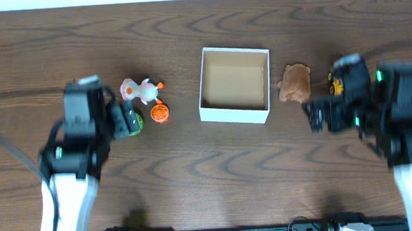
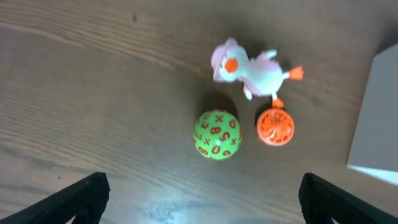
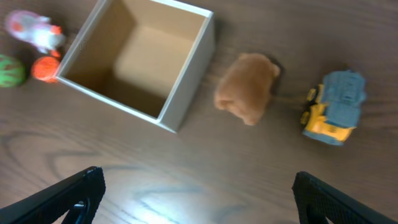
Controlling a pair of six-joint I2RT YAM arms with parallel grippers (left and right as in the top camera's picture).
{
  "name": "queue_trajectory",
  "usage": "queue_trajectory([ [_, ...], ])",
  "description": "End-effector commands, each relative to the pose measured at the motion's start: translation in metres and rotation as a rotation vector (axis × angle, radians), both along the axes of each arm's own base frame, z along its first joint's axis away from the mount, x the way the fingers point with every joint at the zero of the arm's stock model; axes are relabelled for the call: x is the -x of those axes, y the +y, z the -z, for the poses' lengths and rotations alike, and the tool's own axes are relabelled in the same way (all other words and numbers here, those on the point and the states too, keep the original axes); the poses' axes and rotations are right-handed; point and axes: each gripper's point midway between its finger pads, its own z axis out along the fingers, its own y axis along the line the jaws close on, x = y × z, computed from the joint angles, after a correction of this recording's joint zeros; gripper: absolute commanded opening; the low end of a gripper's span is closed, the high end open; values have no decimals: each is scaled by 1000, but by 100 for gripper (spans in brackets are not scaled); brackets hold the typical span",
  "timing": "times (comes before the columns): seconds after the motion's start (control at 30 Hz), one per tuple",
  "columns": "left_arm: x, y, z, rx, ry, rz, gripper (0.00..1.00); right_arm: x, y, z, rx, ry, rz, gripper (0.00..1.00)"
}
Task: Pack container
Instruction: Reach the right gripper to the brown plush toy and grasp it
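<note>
My open right gripper reaches outward next and lowers its empty fingers over the plush's middle [image 1: 295, 83] [image 3: 247, 88], since the brown plush lies outward of and below it.
The container [image 1: 235, 114] is a square white-walled cardboard box with a brown inside, at the table's middle; nothing shows inside it [image 3: 186, 81]. Left of it lie a white and pink duck toy [image 1: 139, 91] [image 2: 252, 70], an orange ball [image 1: 160, 113] [image 2: 275, 127] and a green numbered ball [image 1: 135, 122] [image 2: 217, 134]. Right of it lie a brown plush [image 1: 295, 83] [image 3: 247, 88] and a yellow and grey toy truck [image 1: 337, 84] [image 3: 334, 107]. My left gripper [image 2: 202, 199] is open and empty, near the green ball. My right gripper [image 3: 196, 199] is open and empty, short of the plush.
The wooden table [image 1: 217, 179] runs under everything. The left arm [image 1: 78, 137] stands at the left and the right arm [image 1: 400, 118] at the right, partly over the truck in the overhead view.
</note>
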Motion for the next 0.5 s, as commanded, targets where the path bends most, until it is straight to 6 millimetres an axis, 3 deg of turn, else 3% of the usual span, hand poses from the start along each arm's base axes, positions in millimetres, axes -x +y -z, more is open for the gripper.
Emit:
queue_trajectory([
  [0.0, -21, -3, -1, -15, 65, 47, 98, -30, -12, 2, 77, 50, 27, 99],
  [0.2, -37, 3, 15, -17, 155, 27, 98, -69, -2, 36, 16, 147, 13, 99],
  [0.27, -38, 9, 19, -16, 167, 9, 98, -82, -2, 49, 10, 164, 30, 88],
  [0.47, -35, 20, 24, -13, 188, -24, 98, -117, -22, 104, 14, 261, 253, 88],
])
